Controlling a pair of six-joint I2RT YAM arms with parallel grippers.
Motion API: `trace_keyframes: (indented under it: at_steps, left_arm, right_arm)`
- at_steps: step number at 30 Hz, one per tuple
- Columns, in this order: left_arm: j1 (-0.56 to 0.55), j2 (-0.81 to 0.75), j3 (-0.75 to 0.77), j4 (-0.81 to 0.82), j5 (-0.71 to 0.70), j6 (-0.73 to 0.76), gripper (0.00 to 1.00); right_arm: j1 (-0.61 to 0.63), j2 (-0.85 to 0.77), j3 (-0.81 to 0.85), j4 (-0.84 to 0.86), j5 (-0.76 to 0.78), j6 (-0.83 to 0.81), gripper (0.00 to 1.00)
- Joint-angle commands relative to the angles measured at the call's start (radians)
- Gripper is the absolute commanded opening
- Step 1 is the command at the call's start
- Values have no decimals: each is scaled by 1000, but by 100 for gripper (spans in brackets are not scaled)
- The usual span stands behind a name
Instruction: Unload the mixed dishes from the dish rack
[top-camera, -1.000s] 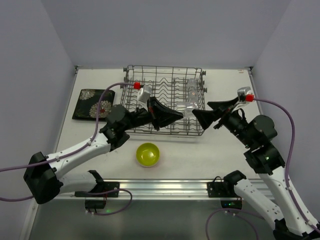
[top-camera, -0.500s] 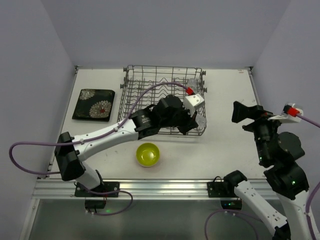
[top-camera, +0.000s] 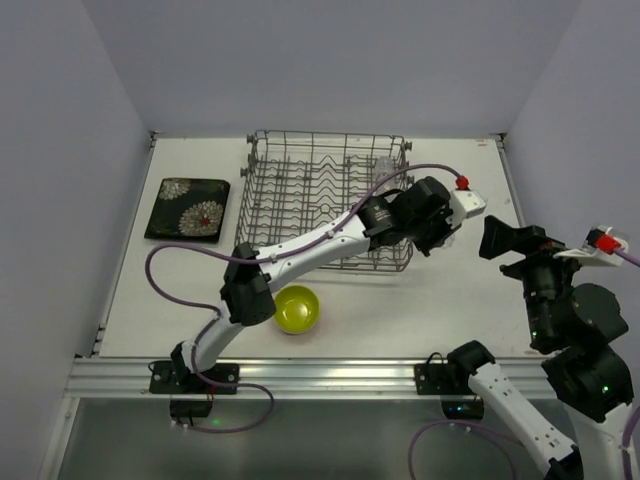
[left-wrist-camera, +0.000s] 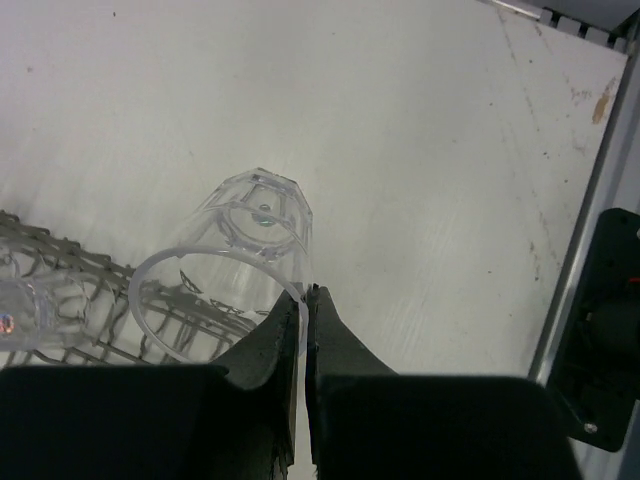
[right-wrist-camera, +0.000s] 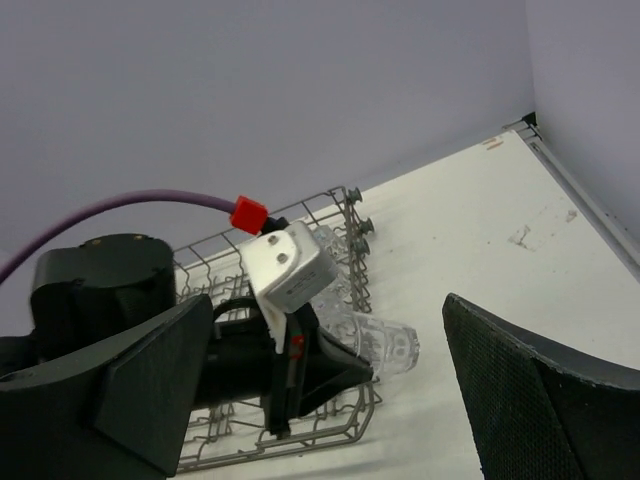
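Observation:
My left gripper holds the small glass. Next I will move it back and down onto the empty table in front of the rack's front corner (top-camera: 402, 298) (left-wrist-camera: 398, 336).
My left gripper (top-camera: 437, 238) reaches across the dish rack (top-camera: 325, 134) to its front right corner. Its jaws (left-wrist-camera: 308, 292) are shut on the rim of a small clear glass (left-wrist-camera: 250, 255). The glass (right-wrist-camera: 388, 345) lies on its side in the grip, poking out past the rack's right wall over the table. Another clear glass (right-wrist-camera: 335, 252) stands inside the rack at the back right. My right gripper (top-camera: 503, 238) hangs open and empty to the right of the rack, its fingers (right-wrist-camera: 525, 395) wide apart.
A yellow-green bowl (top-camera: 296, 308) sits on the table in front of the rack. A black square plate with white and red flowers (top-camera: 189, 208) lies to the rack's left. The table's right edge rail (left-wrist-camera: 590, 250) runs close beyond the held glass.
The left arm has swung from above the rack down to its right corner, carrying the glass. The right arm has drawn back to the right, away from the rack.

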Motion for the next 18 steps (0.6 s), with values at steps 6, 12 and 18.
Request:
trace_keyframes:
  at_steps: [6, 12, 18]
  left_arm:
    - [-112, 87, 86, -46, -93, 372, 0]
    - [-161, 82, 29, -54, -64, 479, 0]
    - [-187, -14, -130, -114, 69, 505, 0]
  right_arm:
    - [0, -75, 51, -68, 68, -22, 99]
    - [1, -86, 63, -68, 77, -19, 99]
    - [1, -93, 68, -63, 115, -25, 99]
